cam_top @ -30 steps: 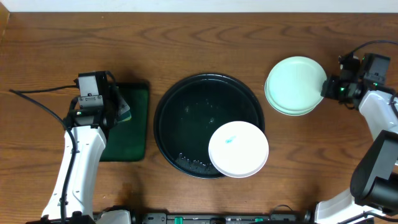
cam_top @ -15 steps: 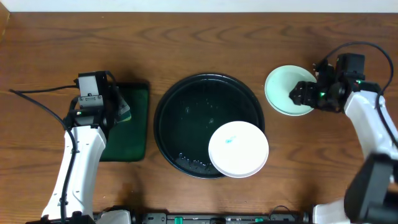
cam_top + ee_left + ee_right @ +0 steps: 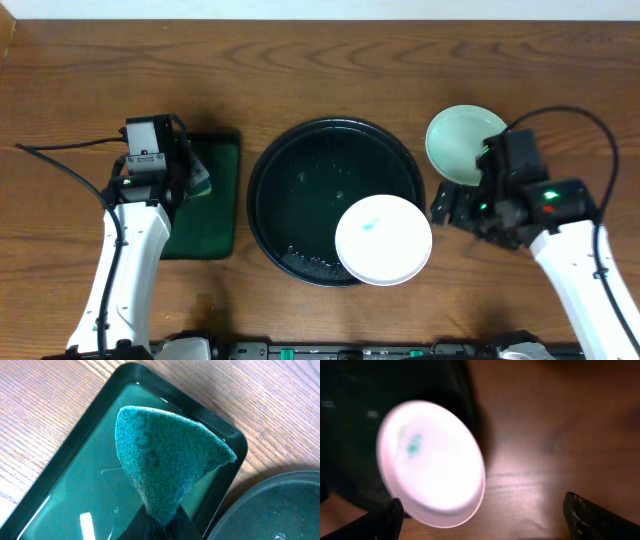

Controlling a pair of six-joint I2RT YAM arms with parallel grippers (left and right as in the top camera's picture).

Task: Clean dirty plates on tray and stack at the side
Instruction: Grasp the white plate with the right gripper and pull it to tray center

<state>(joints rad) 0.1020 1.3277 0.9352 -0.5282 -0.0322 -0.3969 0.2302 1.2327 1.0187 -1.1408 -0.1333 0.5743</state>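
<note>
My right gripper will next move back and to the left in the overhead view, then lower onto the white plate's overhanging rim (image 3: 427, 254), which sticks out past the black tray (image 3: 290, 170).
The big round black tray (image 3: 290, 170) lies mid-table. A white plate (image 3: 383, 240) with a small teal smudge rests over its lower right rim, also seen as the white plate (image 3: 432, 462) in the right wrist view. A pale mint plate (image 3: 455, 145) lies on the wood to the right of the tray. My right gripper (image 3: 447, 208) hovers open just right of the white plate, and in its own view the right gripper (image 3: 485, 520) holds nothing, one finger (image 3: 387, 520) by the plate's edge. My left gripper (image 3: 195, 178) is shut on a green sponge (image 3: 165, 465).
Under the sponge lies a small rectangular dark-green tray (image 3: 215, 235), the same green tray (image 3: 65, 495) filling the left wrist view. The black tray's rim (image 3: 280, 505) curves close beside it. Bare wooden table surrounds everything.
My right gripper opened, let go of the mint plate at the right, and swung down and left to the white plate. The left arm and sponge have not moved.
</note>
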